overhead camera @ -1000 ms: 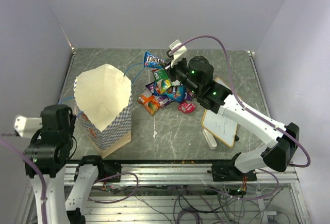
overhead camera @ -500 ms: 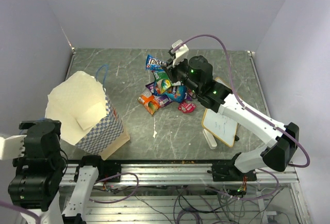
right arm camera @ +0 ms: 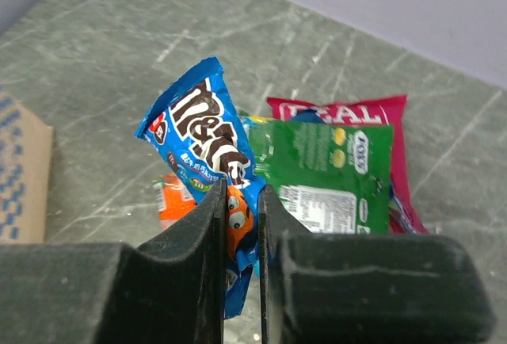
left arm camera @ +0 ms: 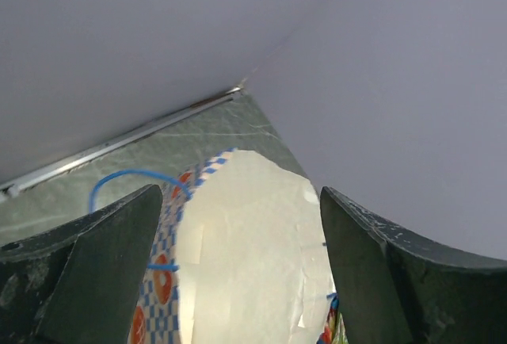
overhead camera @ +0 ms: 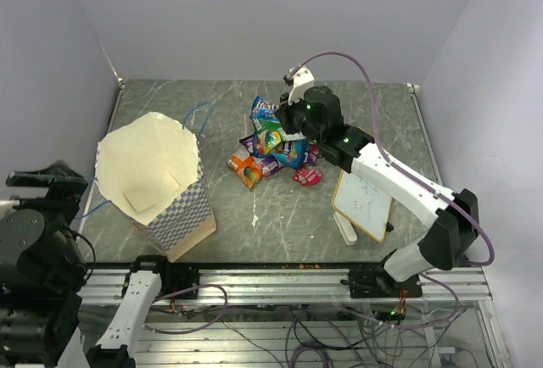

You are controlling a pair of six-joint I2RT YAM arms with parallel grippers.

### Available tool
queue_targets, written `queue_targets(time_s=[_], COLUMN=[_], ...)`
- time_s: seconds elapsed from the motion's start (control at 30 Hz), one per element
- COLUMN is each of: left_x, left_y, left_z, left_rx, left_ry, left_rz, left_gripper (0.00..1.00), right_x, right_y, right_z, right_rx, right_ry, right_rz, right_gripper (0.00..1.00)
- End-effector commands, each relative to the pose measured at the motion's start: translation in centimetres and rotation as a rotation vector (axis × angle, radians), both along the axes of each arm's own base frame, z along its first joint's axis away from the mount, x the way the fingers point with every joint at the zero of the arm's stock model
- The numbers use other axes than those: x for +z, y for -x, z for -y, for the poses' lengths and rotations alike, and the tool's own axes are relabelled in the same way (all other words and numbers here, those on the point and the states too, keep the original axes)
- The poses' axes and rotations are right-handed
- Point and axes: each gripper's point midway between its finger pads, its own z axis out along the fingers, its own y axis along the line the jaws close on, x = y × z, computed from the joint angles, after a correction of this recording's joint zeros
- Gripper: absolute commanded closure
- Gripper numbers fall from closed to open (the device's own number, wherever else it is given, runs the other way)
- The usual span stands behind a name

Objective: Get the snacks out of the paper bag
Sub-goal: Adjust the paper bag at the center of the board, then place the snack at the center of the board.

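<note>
My right gripper should lower the blue snack packet [right arm camera: 207,142] onto the green packet's upper side [right arm camera: 313,160] and let go, because that broad side is the top of the pile.
The checkered paper bag [overhead camera: 181,215] stands open at the table's left, its cream inside facing up. In the left wrist view it [left arm camera: 245,257] lies beyond my open, empty left gripper [left arm camera: 242,277], with a blue string handle [left arm camera: 127,179] at its side. My right gripper [right arm camera: 240,217] is shut on a blue snack packet [right arm camera: 207,142] and holds it above the snack pile [overhead camera: 273,154]. In the right wrist view a green packet [right arm camera: 333,166], a red bag [right arm camera: 372,112] and an orange packet [right arm camera: 173,201] lie below.
A wood-framed whiteboard [overhead camera: 365,203] lies right of the pile, under the right arm. The left arm [overhead camera: 38,245] hangs off the table's near left corner. Grey walls close the left, back and right sides.
The bag tipped to the left, then came only partway back. The left arm swung up and left, away from it. The right gripper carried the blue packet slightly toward the pile.
</note>
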Motion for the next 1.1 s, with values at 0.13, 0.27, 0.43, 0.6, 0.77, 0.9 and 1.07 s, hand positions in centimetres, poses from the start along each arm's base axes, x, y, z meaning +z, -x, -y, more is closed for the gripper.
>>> queue_targets(time_s=[0.13,0.27,0.43,0.6,0.77,0.9,1.07], left_x=[6.0,6.1,6.0,5.6,5.4,5.4,5.7], left_y=[-7.1,-9.1,-10.4,-10.7,-10.7,-11.1,-11.6], left_z=[5.1,6.8,8.1,8.7,8.8,9.0,9.5], left_rx=[-0.370,-0.475,-0.552,-0.586,-0.596,-0.612,-0.640], left_ry=[-0.238,-0.271,-0.281,-0.283,-0.288,-0.300,-0.306], left_rz=[0.001,-0.039,-0.049,-0.065,-0.073,-0.082,-0.079], left_gripper=[0.07,0.07,0.07,0.07,0.06,0.05,0.06], right_x=[-4.3,-7.3,-10.8,-14.1,-14.0,-12.3,-8.6], right_y=[-4.9,-6.5,-6.9,-6.5,-6.1,-5.9,-4.7], right_z=[2.8,3.2,3.6,5.0,5.0,5.3,6.7], right_rx=[-0.119,-0.112,-0.130,-0.170,-0.152,-0.154,-0.188], right_ry=[-0.056,-0.073,-0.057,-0.024,-0.014,-0.010,0.001], right_rz=[-0.135,-0.185,-0.222,-0.270,-0.283,-0.276,-0.265], right_gripper=[1.00,1.00,1.00,1.00,0.88,0.61,0.08])
